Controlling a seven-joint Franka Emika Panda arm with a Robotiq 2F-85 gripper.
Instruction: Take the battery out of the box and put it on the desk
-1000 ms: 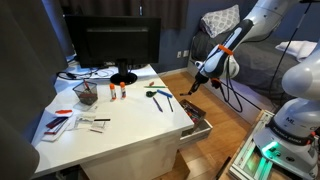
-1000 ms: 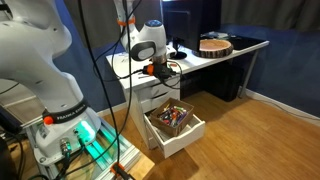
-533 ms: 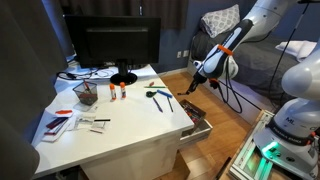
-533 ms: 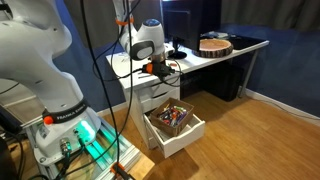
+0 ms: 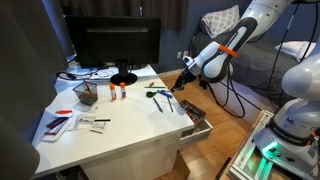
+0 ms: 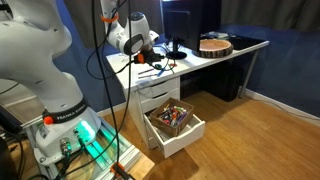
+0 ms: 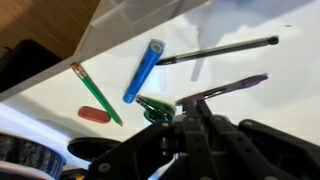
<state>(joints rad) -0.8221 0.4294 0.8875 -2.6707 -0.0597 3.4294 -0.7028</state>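
Observation:
The bare white patch between the black pen and the purple pen is clear for a release, so the robot's gripper will move down to it.
My gripper hangs over the right edge of the white desk, up and away from the open box. It also shows in an exterior view, above the desk's cabinet and the box with its reddish clutter. In the wrist view the gripper is nearly shut, with its black fingers close together low over the desk top. Something small is pinched between them.
Under the gripper lie green-handled scissors, a blue marker, a green pencil, a red eraser, a black pen and a purple pen. A monitor and a mesh basket stand farther back.
The gripper has swung from above the open box over onto the desk's edge, still holding the small thing. Nothing on the desk has moved.

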